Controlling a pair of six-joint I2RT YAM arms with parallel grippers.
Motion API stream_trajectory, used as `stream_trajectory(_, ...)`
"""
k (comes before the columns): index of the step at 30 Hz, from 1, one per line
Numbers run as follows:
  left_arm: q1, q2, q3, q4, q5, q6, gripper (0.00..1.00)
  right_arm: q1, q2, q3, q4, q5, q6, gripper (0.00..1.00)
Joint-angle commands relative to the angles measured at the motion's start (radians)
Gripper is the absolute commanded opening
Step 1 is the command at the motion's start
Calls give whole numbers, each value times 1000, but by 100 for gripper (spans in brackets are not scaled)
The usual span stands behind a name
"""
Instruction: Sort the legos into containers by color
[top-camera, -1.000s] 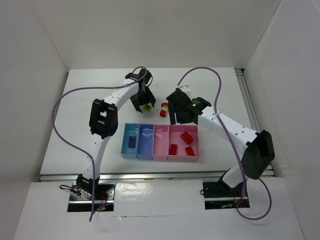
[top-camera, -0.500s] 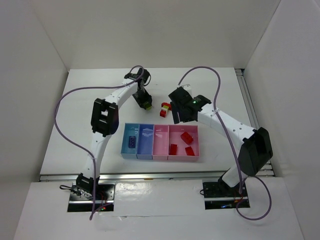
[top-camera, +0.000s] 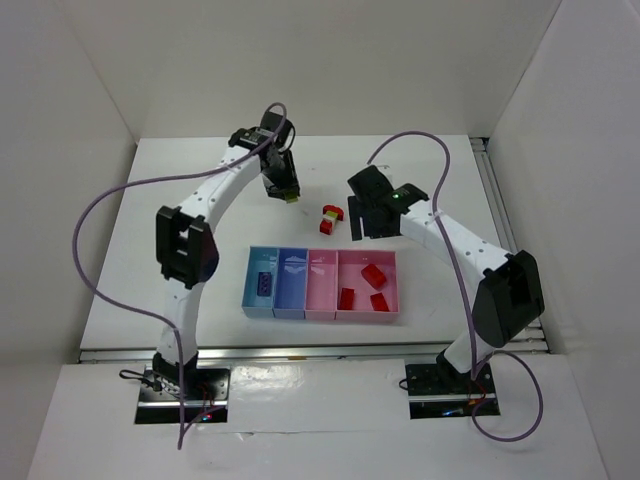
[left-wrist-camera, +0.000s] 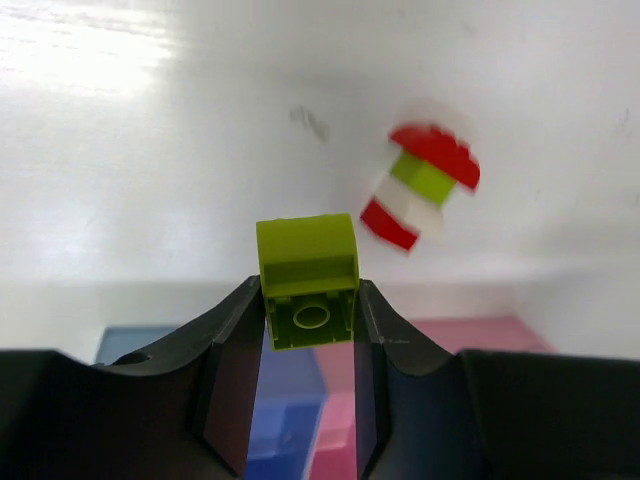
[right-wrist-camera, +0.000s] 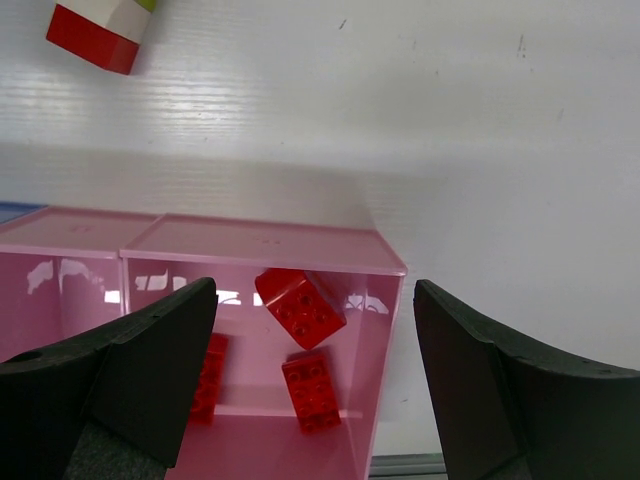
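The yellow-green lego needs to go back and down in my left gripper next. I will release it over the empty darker blue tray (top-camera: 291, 280) (left-wrist-camera: 282, 428), which is below and back from my left gripper.
My left gripper (top-camera: 284, 187) (left-wrist-camera: 310, 300) is shut on a yellow-green lego (top-camera: 289, 196) (left-wrist-camera: 307, 278), held above the table behind the trays. A small stack of red, pale and yellow-green legos (top-camera: 329, 215) (left-wrist-camera: 421, 186) (right-wrist-camera: 96, 36) lies on the table between the two grippers. My right gripper (top-camera: 364, 229) (right-wrist-camera: 312, 292) hangs open and empty above the far edge of the wide pink tray (top-camera: 352, 263) (right-wrist-camera: 265, 243). That tray holds three red legos (top-camera: 374, 276) (right-wrist-camera: 300, 306). A dark blue lego (top-camera: 264, 284) lies in the light blue tray (top-camera: 248, 300).
The darker blue tray (top-camera: 291, 288) and the narrow pink tray (top-camera: 321, 288) stand between the other two in one row. White walls close in the table at the back and both sides. Purple cables arch above both arms.
My left gripper has shut on the yellow-green lego and carried it up. The right gripper has drifted slightly back and right, still open.
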Motion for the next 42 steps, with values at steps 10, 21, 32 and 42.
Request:
stream_trajectory(10,-289,-459,-609,61,-70,106,0,-71,-99,-19,62,-56,65,87)
stream_trajectory(21,-342,-514,-766,112,-149,43,0,-71,-130,-39,52,-57,93,88)
stream_trajectory(32,-342,-494,-766,101,-181,43,65,-71,-103,-24,52,-92,102,88)
stream_trajectory(42,-342,-524,-723,66,-235,75,83,-111,198,301,-6,-193,140,88)
